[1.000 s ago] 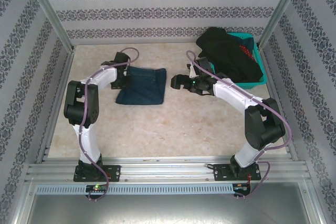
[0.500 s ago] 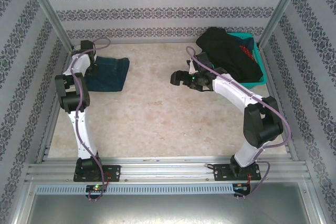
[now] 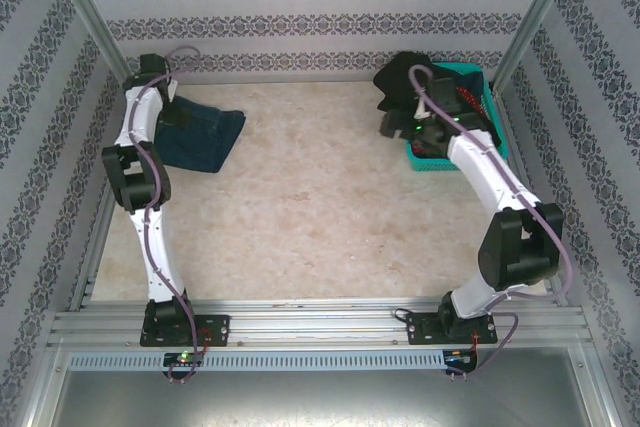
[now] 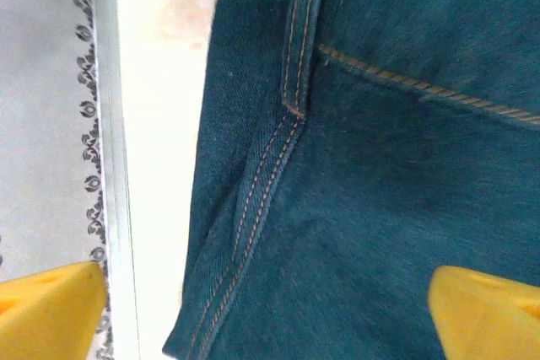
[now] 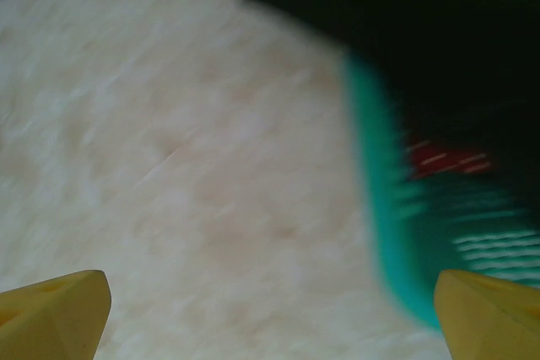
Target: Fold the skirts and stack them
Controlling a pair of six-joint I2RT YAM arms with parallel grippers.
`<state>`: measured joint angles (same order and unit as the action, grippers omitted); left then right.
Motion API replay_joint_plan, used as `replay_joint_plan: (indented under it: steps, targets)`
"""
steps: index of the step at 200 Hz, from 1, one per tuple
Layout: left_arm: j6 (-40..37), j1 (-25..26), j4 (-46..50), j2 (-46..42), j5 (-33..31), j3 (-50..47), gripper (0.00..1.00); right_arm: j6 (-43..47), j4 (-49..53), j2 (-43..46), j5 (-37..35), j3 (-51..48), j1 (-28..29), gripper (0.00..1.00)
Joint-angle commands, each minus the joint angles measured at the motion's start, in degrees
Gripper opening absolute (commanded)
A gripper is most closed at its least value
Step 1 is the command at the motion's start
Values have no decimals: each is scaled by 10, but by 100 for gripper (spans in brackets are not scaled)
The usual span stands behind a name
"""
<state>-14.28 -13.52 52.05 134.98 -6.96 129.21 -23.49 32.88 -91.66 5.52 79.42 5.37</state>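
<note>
I will move my right gripper from the bare table over the teal basket's rim next and lower it onto the black skirt's middle (image 5: 460,48), because the black skirt covers the red skirt (image 5: 443,160).
A folded dark blue denim skirt (image 3: 207,138) lies flat at the far left of the table. My left gripper (image 3: 178,115) hovers over its left edge. In the left wrist view the denim skirt (image 4: 380,166) shows orange seams, and my left gripper (image 4: 270,318) is open with nothing held. A black skirt (image 3: 408,77) spills over the teal basket's (image 3: 476,73) left rim. My right gripper (image 3: 392,125) stands open just left of it. In the blurred right wrist view my right gripper (image 5: 270,318) is over bare table beside the basket (image 5: 380,225), with the black skirt (image 5: 422,23) and a red skirt (image 5: 443,160) inside.
Patterned walls and metal posts (image 3: 90,27) close in the table at the back and both sides. A wall rail (image 4: 110,124) runs right beside the denim skirt's left edge. The marble-look tabletop (image 3: 320,207) spreads between the two arms.
The left arm dragged the folded denim skirt to the far left corner, then opened and let it go. The right arm swung right and back, up to the basket.
</note>
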Motion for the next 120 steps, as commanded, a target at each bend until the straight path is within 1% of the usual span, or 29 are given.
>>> replay_joint_plan:
  steps: [1,9,22,38,51,71,89,99,109,114,120]
  targets:
    - [116,2,-2,-101,105,-45,100,58,20,-27,-54,31,-55,98]
    - [149,6,-24,-120,143,-80,100,93,16,-47,-48,49,-71,98]
    - [202,14,-72,-149,216,-148,100,150,17,-84,-63,87,-89,98]
    - [269,25,-141,-180,280,-241,100,217,25,-140,-62,145,-106,97]
    - [328,29,-206,-204,314,-323,100,257,32,-184,-40,192,-117,96]
    - [401,30,-309,-222,348,-435,100,297,49,-247,-67,259,-120,96]
    - [441,33,-367,-213,382,-487,100,311,68,-292,-79,310,-120,94]
    - [448,39,-379,-201,389,-496,100,313,74,-309,-81,325,-120,91]
    - [451,49,-373,-190,386,-496,100,316,80,-322,-80,335,-119,86]
    - [455,55,-367,-184,389,-494,100,315,80,-324,-82,335,-119,81]
    - [460,63,-368,-180,397,-495,100,313,79,-325,-82,334,-118,70]
